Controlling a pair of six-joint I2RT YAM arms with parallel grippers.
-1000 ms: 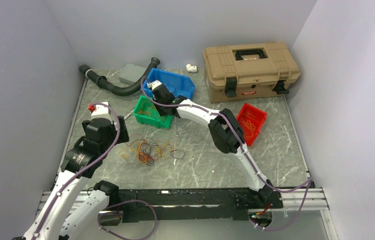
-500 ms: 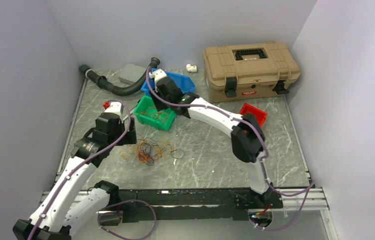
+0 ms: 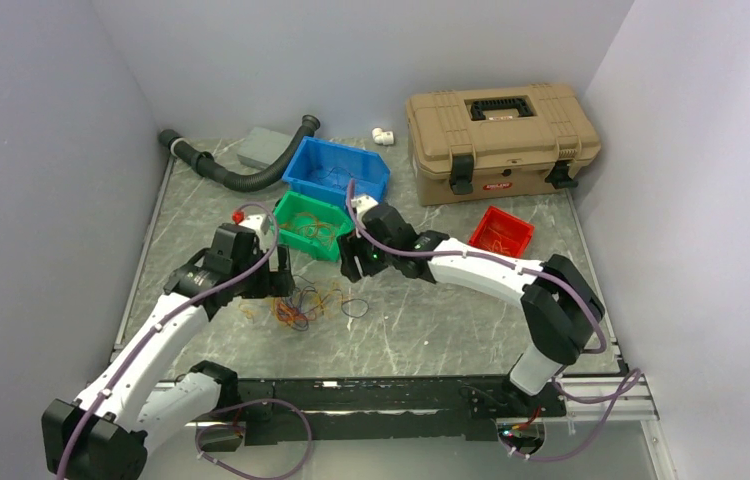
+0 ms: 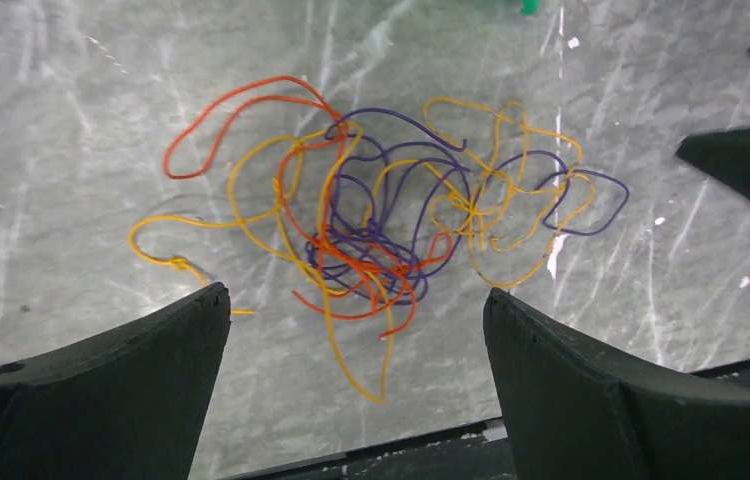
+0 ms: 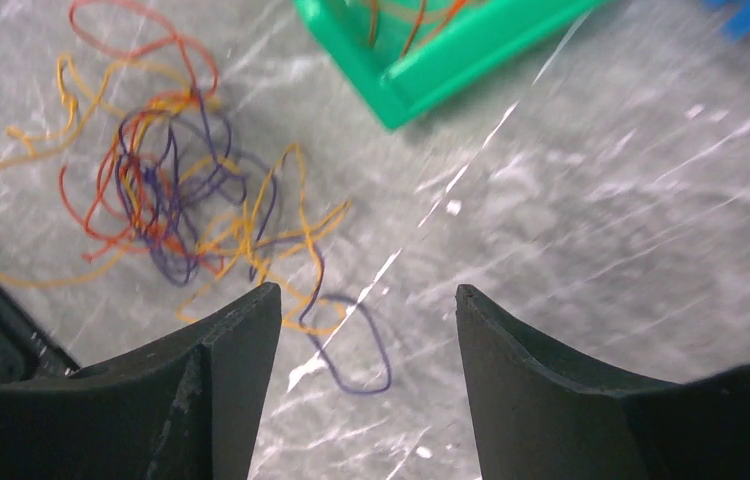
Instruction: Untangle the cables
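I will move my right gripper down and left in the top view next, onto the yellow-orange piece of cable beside the purple cable's loop, as that piece spreads outside the dense clump.
A tangle of thin orange, red, yellow and dark purple cables lies loose on the marble tabletop. In the left wrist view the cables spread just beyond my left gripper, which hangs above them, wide open and empty. That gripper sits at the tangle's left edge. My right gripper hovers at the tangle's right side, open with nothing held. In its wrist view a purple loop lies on the table under the open right gripper, and the rest of the cables lie to the left.
A green bin holding orange wires stands just behind the tangle, its corner in the right wrist view. Behind are a blue bin, a black hose, a grey box and a tan toolbox. A red bin sits right.
My right arm pulled back from over the green and blue bins to the tangle's right side, and its jaws opened. My left arm swung right toward the tangle, still open.
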